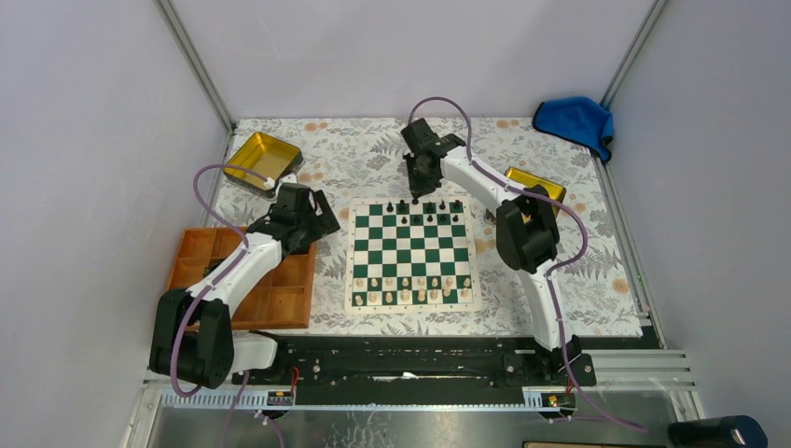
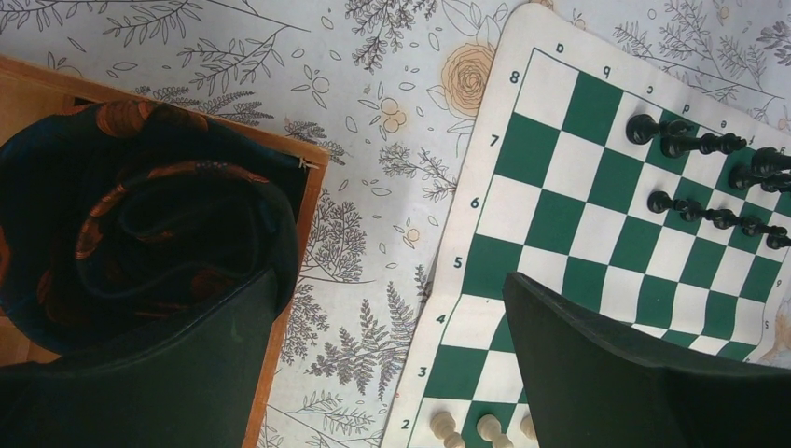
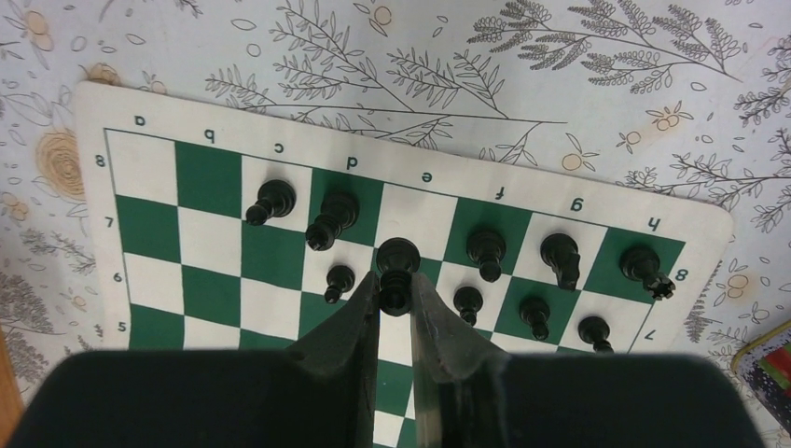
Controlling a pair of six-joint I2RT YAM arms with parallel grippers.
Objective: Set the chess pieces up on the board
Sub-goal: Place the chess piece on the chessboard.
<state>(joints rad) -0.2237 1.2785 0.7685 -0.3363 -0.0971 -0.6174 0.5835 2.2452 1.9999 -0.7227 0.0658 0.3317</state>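
Observation:
The e file's empty far square (image 1: 416, 209) (image 3: 416, 220) is below, a gap between black pieces. My right gripper should next lower the held piece onto it and let go.
The green and white board (image 1: 411, 257) lies mid-table and also shows in the left wrist view (image 2: 560, 215) and the right wrist view (image 3: 215, 271). Several black chess pieces (image 1: 430, 211) stand on its two far rows, as the right wrist view shows (image 3: 485, 250). My right gripper (image 1: 416, 187) is shut on a black piece (image 3: 397, 266), holding it upright over the far rows near the e file. My left gripper (image 1: 312, 219) is open and empty (image 2: 392, 280), above the cloth between the orange tray and the board's left edge.
Cream pieces (image 1: 410, 289) fill the board's two near rows. An orange compartment tray (image 1: 270, 303) sits at the left. Gold tins stand at the back left (image 1: 261, 157) and at the right (image 1: 536, 182). A blue cloth (image 1: 576, 119) lies in the back right corner.

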